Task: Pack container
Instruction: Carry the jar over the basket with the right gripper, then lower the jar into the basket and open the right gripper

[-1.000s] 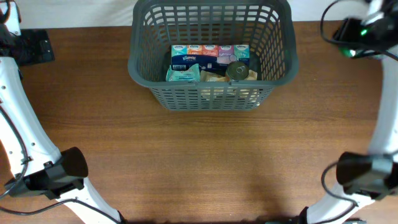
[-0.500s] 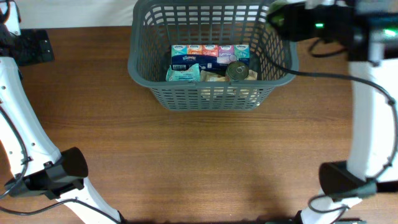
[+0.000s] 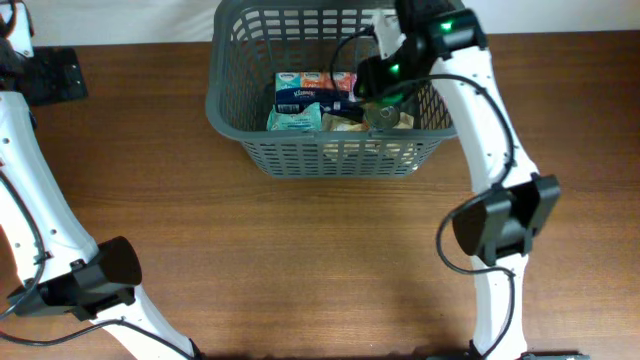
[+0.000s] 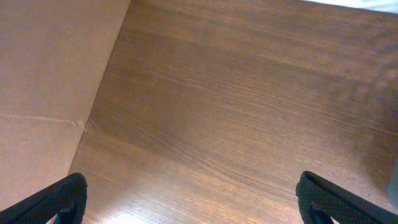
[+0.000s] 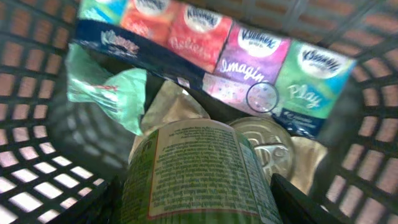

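Note:
My right gripper will next bring the jar over, lower and release it, as the room between green packet (image 3: pixel 293 119) and can is below, to the gripper's left in the overhead view.
The dark grey basket (image 3: pixel 340 155) stands at the table's far middle. In it lie a row of tissue packs (image 3: pixel 312 86), a green packet (image 3: pixel 293 119) and a small tin can (image 3: pixel 384 114). My right gripper (image 3: pixel 378 72) hangs inside the basket over the can. In the right wrist view it (image 5: pixel 199 208) is shut on a green jar with a printed label (image 5: pixel 199 168), held above the tin can (image 5: pixel 277 149), with the tissue packs (image 5: pixel 211 43) and green packet (image 5: pixel 102 87) beyond. My left gripper (image 4: pixel 193 205) is open and empty over bare wood.
The left gripper (image 3: pixel 50 75) sits at the table's far left edge; brown floor or board (image 4: pixel 43 74) shows beyond that edge. The basket's lattice walls (image 5: pixel 25 93) close in on both sides of the jar.
The right arm has swung in from the far right, over the basket rim and down into the basket with the jar. The left arm has not moved.

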